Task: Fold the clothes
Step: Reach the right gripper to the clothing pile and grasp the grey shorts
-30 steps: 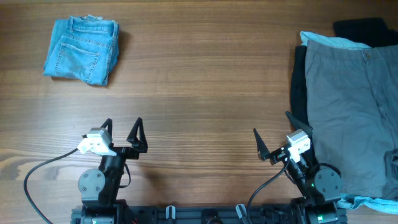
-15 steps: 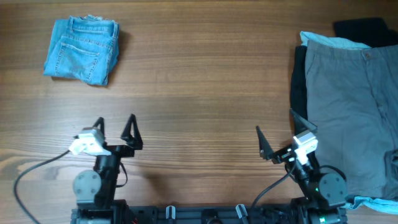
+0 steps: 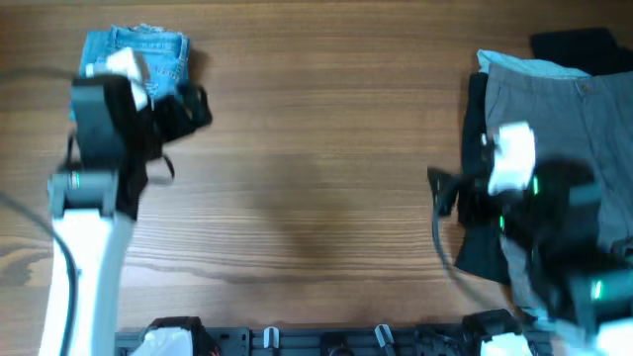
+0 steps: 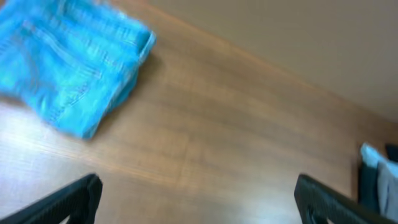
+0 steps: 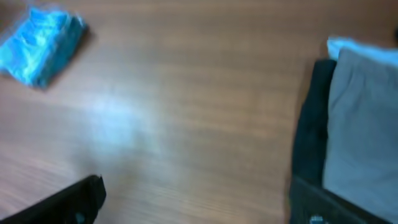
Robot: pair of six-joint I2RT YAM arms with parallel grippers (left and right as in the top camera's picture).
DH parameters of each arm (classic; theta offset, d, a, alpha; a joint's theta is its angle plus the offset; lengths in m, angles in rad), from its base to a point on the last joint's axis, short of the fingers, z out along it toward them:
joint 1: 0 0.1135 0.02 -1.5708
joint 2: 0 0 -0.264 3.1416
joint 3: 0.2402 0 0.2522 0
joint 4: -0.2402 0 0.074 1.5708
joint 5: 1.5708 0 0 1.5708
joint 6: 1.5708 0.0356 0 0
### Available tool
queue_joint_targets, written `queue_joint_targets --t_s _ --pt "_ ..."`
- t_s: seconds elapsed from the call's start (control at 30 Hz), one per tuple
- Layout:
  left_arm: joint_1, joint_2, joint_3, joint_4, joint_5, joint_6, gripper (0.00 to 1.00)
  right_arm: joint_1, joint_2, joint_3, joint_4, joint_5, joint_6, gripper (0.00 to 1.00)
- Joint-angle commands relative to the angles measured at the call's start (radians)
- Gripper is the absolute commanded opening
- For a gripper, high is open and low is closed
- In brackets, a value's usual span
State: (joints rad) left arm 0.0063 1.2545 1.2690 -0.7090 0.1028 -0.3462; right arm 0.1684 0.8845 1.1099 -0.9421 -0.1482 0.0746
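The waistband end of the shorts is outward of the right gripper and below it, so the gripper should move its fingers outward, over the cloth, and down to pinch the grey shorts' waistband end (image 3: 522, 97) (image 5: 364, 74).
The grey shorts (image 3: 584, 119) lie flat at the right edge on top of a pile, with black shorts (image 3: 579, 42) and a pale-blue garment (image 3: 514, 64) showing beneath. Folded denim shorts (image 3: 163, 44) sit at the far left. My left gripper (image 3: 183, 114) is raised and blurred beside the denim shorts (image 4: 68, 74), open, with only bare wood between its jaws (image 4: 198, 186). The right gripper (image 3: 463, 193) is also lifted and open (image 5: 196, 190). One of its fingers hangs over the wood and the other over the pile's black left edge (image 5: 311, 118), next to the grey shorts (image 5: 367, 124).
A wooden table (image 3: 316, 148) stretches between the denim shorts and the pile. The arm bases and a black rail (image 3: 316, 341) line the front edge. Both arms and their cables reach up over the left and right sides.
Both arms rose from low near the front edge and swung away from it, the left toward the denim shorts, the right toward the pile. Both grippers stayed open.
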Motion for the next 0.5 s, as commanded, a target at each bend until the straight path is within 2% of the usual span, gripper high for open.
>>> queue_joint_targets --t_s 0.0,0.1,0.17,0.23,0.3,0.37,0.4,0.47 --pt "-0.003 0.153 0.224 -0.095 0.023 0.005 1.00 0.002 0.280 0.316 -0.135 -0.063 -0.093 1.00" --pt "-0.004 0.201 0.267 -0.098 0.023 0.026 1.00 0.002 0.454 0.467 -0.233 -0.202 0.032 1.00" --pt "-0.003 0.200 0.267 -0.116 0.018 0.028 1.00 0.002 0.524 0.504 -0.203 -0.215 0.046 1.00" --pt "-0.004 0.198 0.267 -0.149 0.023 0.024 1.00 -0.011 0.574 0.510 -0.139 -0.111 0.112 1.00" --pt "-0.003 0.198 0.267 -0.205 0.023 0.024 1.00 -0.047 0.625 0.510 -0.082 0.088 0.190 1.00" --pt "-0.004 0.198 0.267 -0.240 0.023 0.024 1.00 -0.133 0.714 0.510 -0.005 0.229 0.221 1.00" --pt "-0.004 0.198 0.267 -0.248 0.023 0.024 1.00 -0.164 0.748 0.510 0.016 0.240 0.222 0.98" --pt "-0.004 0.199 0.267 -0.266 0.023 0.024 1.00 -0.246 0.846 0.510 0.072 0.237 0.243 0.87"
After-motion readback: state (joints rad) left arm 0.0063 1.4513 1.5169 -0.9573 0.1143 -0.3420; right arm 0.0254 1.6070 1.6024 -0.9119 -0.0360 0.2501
